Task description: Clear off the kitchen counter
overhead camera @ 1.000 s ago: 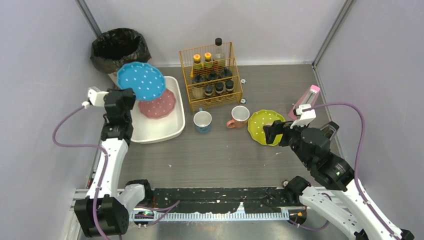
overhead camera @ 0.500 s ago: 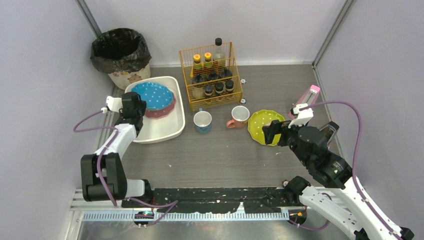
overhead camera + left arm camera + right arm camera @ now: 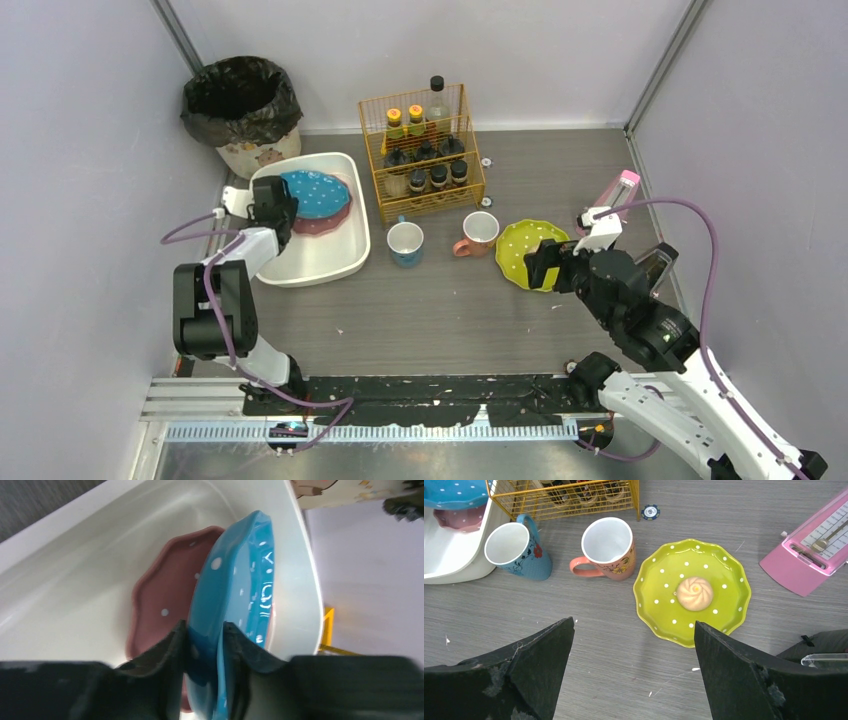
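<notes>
The right gripper lowers and turns toward the yellow-green dotted plate next, straddling its nearest rim (image 3: 540, 288), because the plate's raised rim gives my open fingers something to pinch.
My left gripper (image 3: 283, 207) (image 3: 205, 630) is shut on the rim of a blue dotted plate (image 3: 315, 192) (image 3: 240, 590). The plate rests over a pink dotted plate (image 3: 325, 221) (image 3: 160, 600) inside the white tub (image 3: 320, 258) (image 3: 75, 565). My right gripper (image 3: 540, 266) (image 3: 634, 650) is open and empty, above the grey kitchen counter (image 3: 430, 310) (image 3: 614, 655), just near of a yellow-green dotted plate (image 3: 530, 252) (image 3: 692, 591) with a small pastry (image 3: 694, 593) on it. A blue mug (image 3: 405, 243) (image 3: 519, 550) and an orange mug (image 3: 478, 232) (image 3: 608, 547) stand left of that plate.
A yellow wire rack (image 3: 422, 150) of bottles stands behind the mugs. A black-lined bin (image 3: 241, 105) is at the back left. A pink box (image 3: 611, 203) (image 3: 811, 555) lies at the right wall. A small chip (image 3: 650, 512) lies on the counter.
My left gripper has brought the blue plate down from above the tub onto the pink plate inside it. The right arm has shifted only slightly.
</notes>
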Motion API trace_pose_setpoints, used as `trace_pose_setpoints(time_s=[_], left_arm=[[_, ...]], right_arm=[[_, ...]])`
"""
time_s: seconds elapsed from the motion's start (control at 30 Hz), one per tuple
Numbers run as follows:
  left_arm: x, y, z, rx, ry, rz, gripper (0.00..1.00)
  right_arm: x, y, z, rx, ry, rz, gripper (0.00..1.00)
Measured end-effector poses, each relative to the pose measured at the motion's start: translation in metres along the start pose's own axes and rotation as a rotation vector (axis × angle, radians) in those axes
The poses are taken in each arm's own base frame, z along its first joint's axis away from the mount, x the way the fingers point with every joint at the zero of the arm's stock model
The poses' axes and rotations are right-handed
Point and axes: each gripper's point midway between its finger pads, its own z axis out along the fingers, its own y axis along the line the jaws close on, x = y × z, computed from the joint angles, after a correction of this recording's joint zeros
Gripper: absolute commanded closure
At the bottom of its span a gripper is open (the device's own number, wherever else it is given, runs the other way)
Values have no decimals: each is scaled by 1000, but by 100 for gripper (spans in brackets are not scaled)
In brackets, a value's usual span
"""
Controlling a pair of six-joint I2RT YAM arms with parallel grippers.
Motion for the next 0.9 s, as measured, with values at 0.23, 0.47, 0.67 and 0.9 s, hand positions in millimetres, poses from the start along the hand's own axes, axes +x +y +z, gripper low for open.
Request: trace_pose_setpoints(time_s=[0.23,0.47,0.67,0.9], left_arm=[[-1,-18,7,16,26,37,22],[8,-12,0,-19,109,167,6],[12,-12,-4,-61,195,331,1],[11,-13,-18,-80,286,514,1]], right_arm=[[8,2,9,13,45,3,5],[24,3,19,44,125,13,5],[39,-2,27,97,203,23,5],[44,-18,31,185,226,80,5]])
